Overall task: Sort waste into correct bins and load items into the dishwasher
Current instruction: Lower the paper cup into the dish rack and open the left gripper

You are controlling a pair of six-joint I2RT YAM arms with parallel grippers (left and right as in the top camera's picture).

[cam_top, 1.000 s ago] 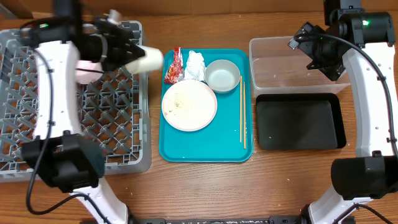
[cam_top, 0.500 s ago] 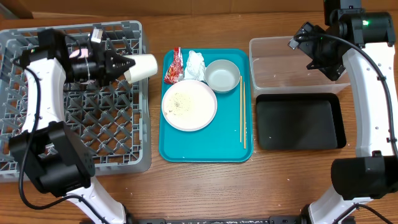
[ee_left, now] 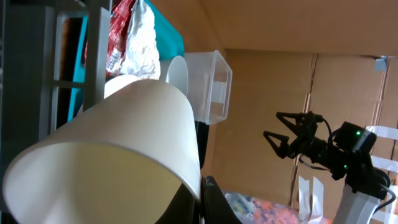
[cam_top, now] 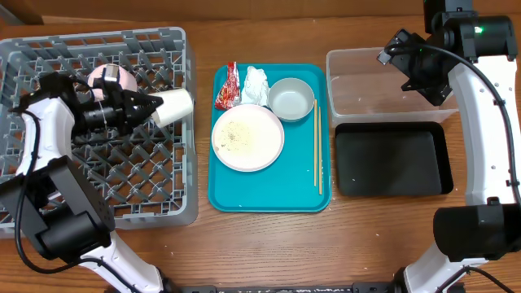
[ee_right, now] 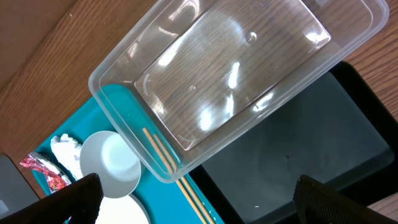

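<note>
I will next move my left gripper down toward the slots inside the rack's tray-side [cam_top: 164, 132] and to the left in the overhead view, then release, because the cup overlaps that side of the rack.
My left gripper [cam_top: 156, 107] is shut on the rim of a small white cup [cam_top: 176, 105], holding it on its side over the right part of the grey dish rack [cam_top: 49, 171]. In the left wrist view the cup [ee_left: 124, 143] fills the lower left of the frame, its wall pinched between my fingers [ee_left: 211, 202]. A pinkish bowl [cam_top: 110, 78] sits in the rack behind. On the teal tray lie a plate with rice grains [cam_top: 247, 137], a white bowl [cam_top: 291, 98], a red wrapper [cam_top: 227, 88] and a tissue [cam_top: 256, 84]. My right gripper [cam_top: 411, 69] hangs open above the clear tub [cam_top: 383, 81].
Chopsticks [cam_top: 317, 146] lie along the right edge of the teal tray [cam_top: 269, 191]. The black tray [cam_top: 393, 159] sits in front of the clear tub [ee_right: 230, 81]. The right wrist view looks down on the tub, black tray [ee_right: 298, 143], bowl [ee_right: 109, 165] and chopsticks [ee_right: 168, 162].
My left arm has swung toward the front left with the cup, bringing it over the rack and uncovering the pinkish bowl. The right arm has not moved.
</note>
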